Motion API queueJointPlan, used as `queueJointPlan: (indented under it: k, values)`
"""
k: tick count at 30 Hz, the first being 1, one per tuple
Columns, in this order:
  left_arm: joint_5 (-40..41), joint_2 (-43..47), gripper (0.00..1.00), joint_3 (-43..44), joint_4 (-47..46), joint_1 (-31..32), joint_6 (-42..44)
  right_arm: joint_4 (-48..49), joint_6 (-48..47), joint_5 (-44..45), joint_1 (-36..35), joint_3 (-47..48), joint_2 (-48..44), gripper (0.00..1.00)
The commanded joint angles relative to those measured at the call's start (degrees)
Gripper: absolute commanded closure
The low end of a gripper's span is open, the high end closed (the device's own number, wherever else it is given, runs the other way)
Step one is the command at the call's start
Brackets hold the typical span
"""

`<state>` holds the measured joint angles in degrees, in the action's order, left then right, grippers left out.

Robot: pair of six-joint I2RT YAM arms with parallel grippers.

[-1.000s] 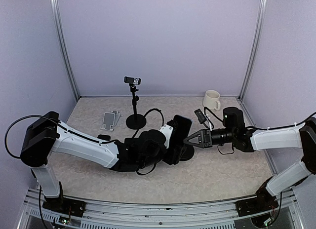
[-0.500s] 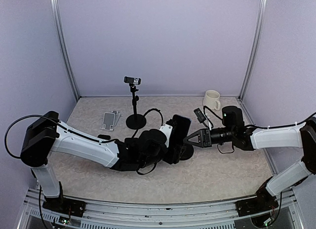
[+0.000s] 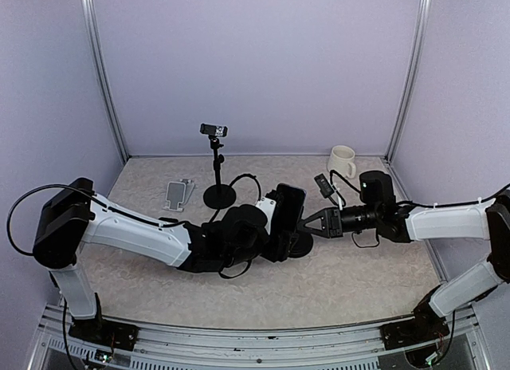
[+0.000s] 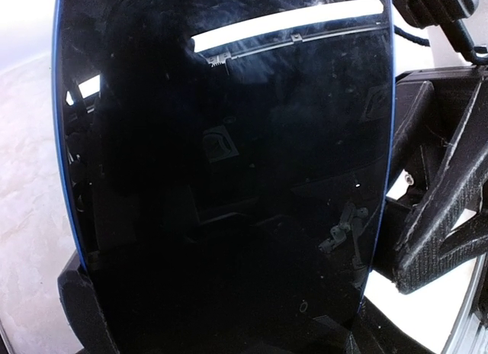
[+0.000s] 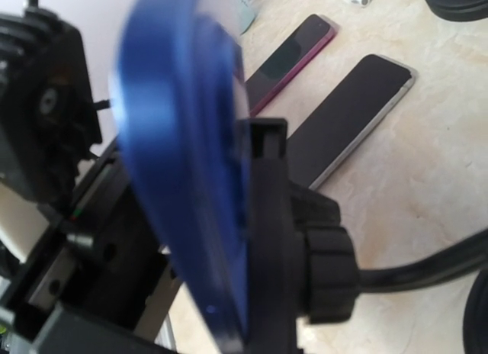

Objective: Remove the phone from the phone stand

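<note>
The phone stand goes outward onto the open tabletop beyond the phone point(image 3: 273, 183) next. My right gripper releases it there, since that tabletop lies outward of the gripper.
The phone point(image 3: 290, 202), black-screened with a blue case, stands upright against the cradle of the phone stand, whose round base point(image 3: 301, 246) rests mid-table. My left gripper point(image 3: 284, 220) is shut across the phone's width; the dark screen point(image 4: 229, 178) fills the left wrist view. From the right, my right gripper point(image 3: 306, 223) reaches in behind the phone, its tapered fingers point(image 4: 438, 224) closed onto the stand's cradle. In the right wrist view the blue phone edge point(image 5: 191, 163) sits against the black cradle point(image 5: 267, 239), with its knob point(image 5: 329, 271) behind. That gripper's own fingertips do not show there.
A cream mug point(image 3: 342, 160) stands at the back right. A small camera on a black tripod point(image 3: 217, 167) and a flat grey holder point(image 3: 179, 193) are at the back left. Two more phones, one red point(image 5: 293, 56) and one silver-edged point(image 5: 351, 117), lie flat on the table.
The left gripper and the phone have shifted slightly left and up. The right gripper has stayed almost in place, still at the cradle.
</note>
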<state>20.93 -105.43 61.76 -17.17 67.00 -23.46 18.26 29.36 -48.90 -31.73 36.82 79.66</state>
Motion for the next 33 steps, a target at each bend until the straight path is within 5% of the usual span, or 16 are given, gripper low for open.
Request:
queueJointPlan:
  k: [1,19,33]
  values:
    - [11.39,1.49,0.91,-2.08,5.04,-7.49,-2.85,-6.66,-0.99,-3.72,1.67,-0.76,-2.00,1.00]
    - [-16.53,6.30,0.97,-8.76,-15.63,-8.45,2.09,-8.35,-1.70,-1.63,1.67,0.59,-1.52,1.00]
    - [-29.88,2.46,0.97,-2.31,-15.77,-1.88,10.48,-6.93,-0.78,-0.77,1.67,2.05,-0.50,1.00]
